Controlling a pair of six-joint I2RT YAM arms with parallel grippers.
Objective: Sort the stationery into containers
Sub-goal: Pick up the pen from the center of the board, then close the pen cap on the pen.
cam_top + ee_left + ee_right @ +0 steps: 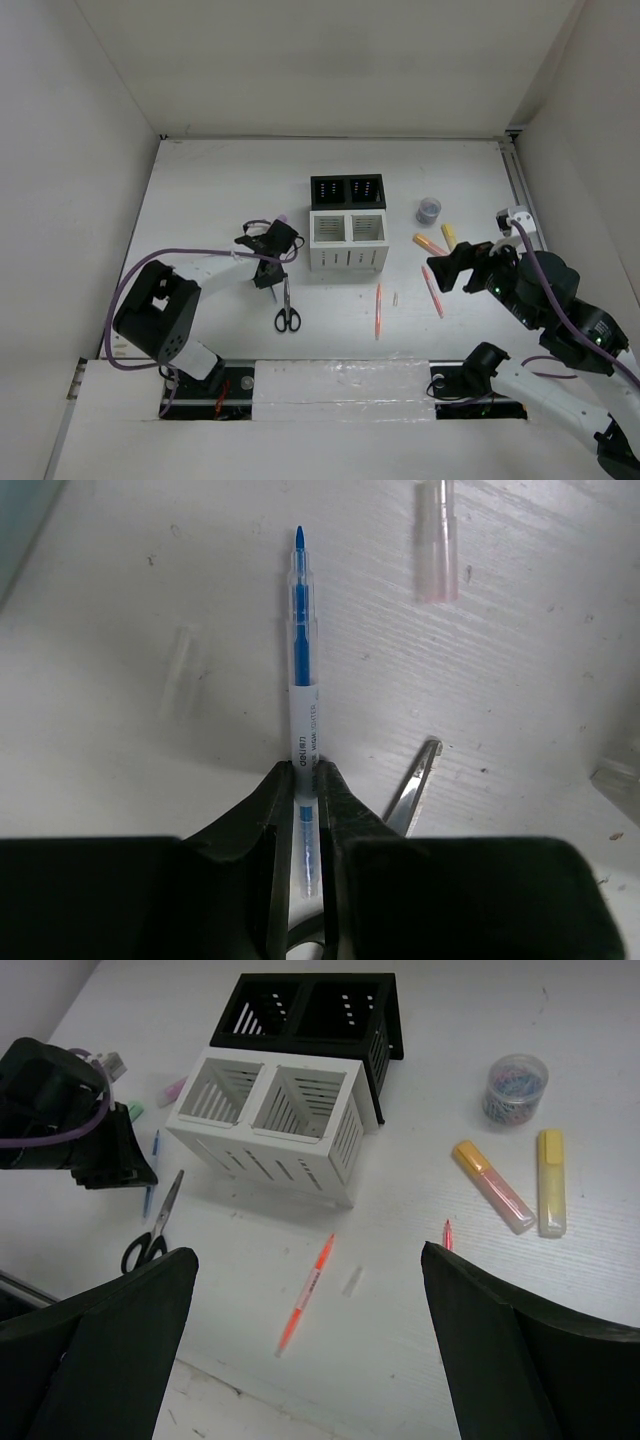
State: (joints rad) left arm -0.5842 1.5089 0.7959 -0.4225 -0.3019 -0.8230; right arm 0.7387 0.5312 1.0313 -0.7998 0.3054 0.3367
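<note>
I will next move my right gripper down and left in the top view, onto the clear pen cap (395, 298) between the orange and red pens, as it's loose.
My left gripper (305, 780) is shut on a thin blue pen (303, 680), which points forward from the jaws low over the table, left of the containers. In the top view that gripper (268, 275) sits just above the black-handled scissors (287, 310). The black pair (348, 190) and white pair (348, 240) of containers stand mid-table. My right gripper (308, 1255) hangs open and empty above an orange pen (308, 1290) and a red pen (447, 1232). An orange highlighter (492, 1185) and a yellow highlighter (550, 1182) lie to the right.
A small clear jar of paper clips (429, 209) stands right of the black boxes. A pink highlighter (438, 540) and a green one (133, 1110) lie left of the white boxes. Clear pen caps (183, 670) (352, 1280) lie loose. White walls enclose the table.
</note>
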